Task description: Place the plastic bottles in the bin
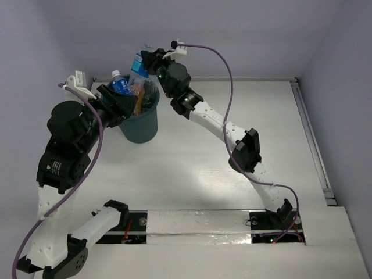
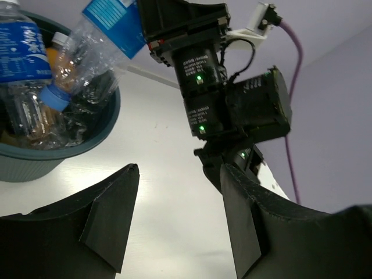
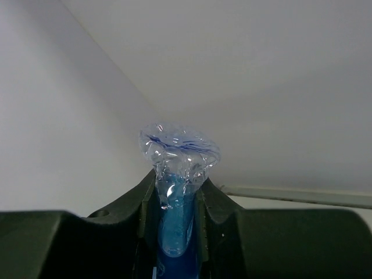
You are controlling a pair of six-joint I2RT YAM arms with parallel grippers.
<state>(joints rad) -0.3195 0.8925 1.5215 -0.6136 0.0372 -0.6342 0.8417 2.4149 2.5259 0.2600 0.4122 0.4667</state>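
The cap of the crushed clear bottle already hangs over the bin. My right gripper should next tilt and go down into the bin's opening [image 1: 145, 96] to release the bottle.
The dark teal bin [image 1: 139, 125] stands at the far left of the table with several plastic bottles in it, clear ones with blue labels [image 1: 121, 85] and an orange one [image 1: 138, 99]. My right gripper [image 1: 146, 58] hovers above the bin's far rim, shut on a crushed clear bottle with a blue label [image 3: 177, 174], which hangs cap-down over the bin in the left wrist view [image 2: 93, 46]. My left gripper [image 2: 179, 218] is open and empty, just left of the bin [image 2: 35, 160], near its rim.
White table with a raised rail [image 1: 311, 139] along the right edge. Walls close behind the bin. Both arm bases sit at the near edge, purple cables looping above them.
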